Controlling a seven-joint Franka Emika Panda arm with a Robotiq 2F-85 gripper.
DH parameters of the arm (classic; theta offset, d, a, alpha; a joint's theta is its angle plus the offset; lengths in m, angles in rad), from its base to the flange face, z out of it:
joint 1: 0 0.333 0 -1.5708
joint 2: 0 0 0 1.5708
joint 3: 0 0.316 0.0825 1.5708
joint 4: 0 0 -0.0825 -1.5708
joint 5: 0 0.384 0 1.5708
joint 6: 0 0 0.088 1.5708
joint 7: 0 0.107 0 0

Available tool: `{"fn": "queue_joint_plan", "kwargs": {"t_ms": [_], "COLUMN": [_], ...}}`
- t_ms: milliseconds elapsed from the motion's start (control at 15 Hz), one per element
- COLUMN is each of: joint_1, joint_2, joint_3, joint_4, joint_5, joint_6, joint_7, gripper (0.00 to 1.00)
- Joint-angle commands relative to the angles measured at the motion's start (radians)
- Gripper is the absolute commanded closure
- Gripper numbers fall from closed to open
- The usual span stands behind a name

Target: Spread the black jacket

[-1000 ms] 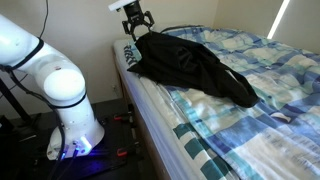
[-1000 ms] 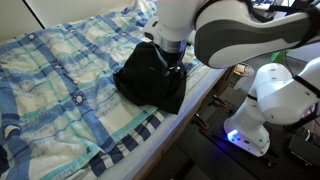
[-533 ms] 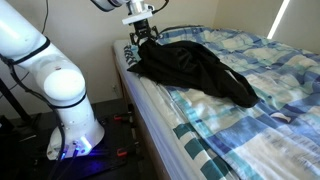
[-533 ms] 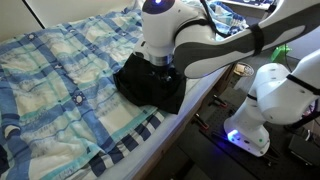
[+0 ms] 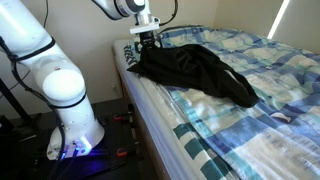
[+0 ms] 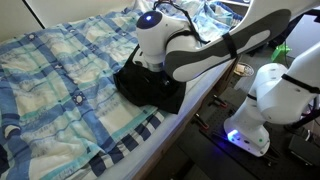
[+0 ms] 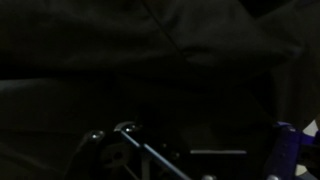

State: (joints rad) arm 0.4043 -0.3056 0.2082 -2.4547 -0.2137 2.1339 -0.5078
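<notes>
My gripper presses slightly down into the jacket's end closest to the wall next, then closes, since the jacket's fabric (image 7: 150, 60) already fills the wrist view.
The black jacket (image 5: 195, 68) lies crumpled in a heap on the checked blue and white bedspread (image 5: 250, 110), near the bed's edge. It also shows in an exterior view (image 6: 150, 90) as a dark folded pile. My gripper (image 5: 147, 43) points down and its fingers look spread on the jacket's end closest to the wall. In an exterior view my arm (image 6: 175, 45) hides the fingers. The wrist view is almost black, filled by jacket fabric (image 7: 150, 60) close to the camera.
The bed's side edge (image 5: 150, 110) drops to the floor by the robot base (image 5: 70, 110). A white wall (image 5: 90, 30) stands behind the gripper. The bedspread (image 6: 60, 80) stretches away past the jacket.
My gripper has come down from above the jacket onto its end near the wall. The jacket has not visibly shifted.
</notes>
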Motion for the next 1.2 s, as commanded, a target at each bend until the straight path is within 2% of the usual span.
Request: {"fn": "queue_joint_plan", "kwargs": {"t_ms": [0, 133, 267, 600, 867, 1000, 1133], "joint_1": [-0.017, -0.019, -0.021, -0.029, -0.039, -0.037, -0.042], "joint_2": [0.045, 0.059, 0.075, 0.103, 0.055, 0.027, 0.025], "joint_3": [0.008, 0.012, 0.016, 0.025, 0.048, 0.057, 0.072], "joint_4": [0.004, 0.006, 0.007, 0.015, 0.017, 0.022, 0.047], "joint_5": [0.002, -0.001, -0.005, -0.013, -0.061, -0.085, -0.128], "joint_6": [0.017, 0.009, 0.011, 0.014, -0.011, -0.021, -0.032], "joint_7": [-0.035, -0.027, -0.024, 0.005, 0.067, 0.1, 0.14], "gripper": [0.0, 0.0, 0.26, 0.63, 0.93, 1.0, 1.0]}}
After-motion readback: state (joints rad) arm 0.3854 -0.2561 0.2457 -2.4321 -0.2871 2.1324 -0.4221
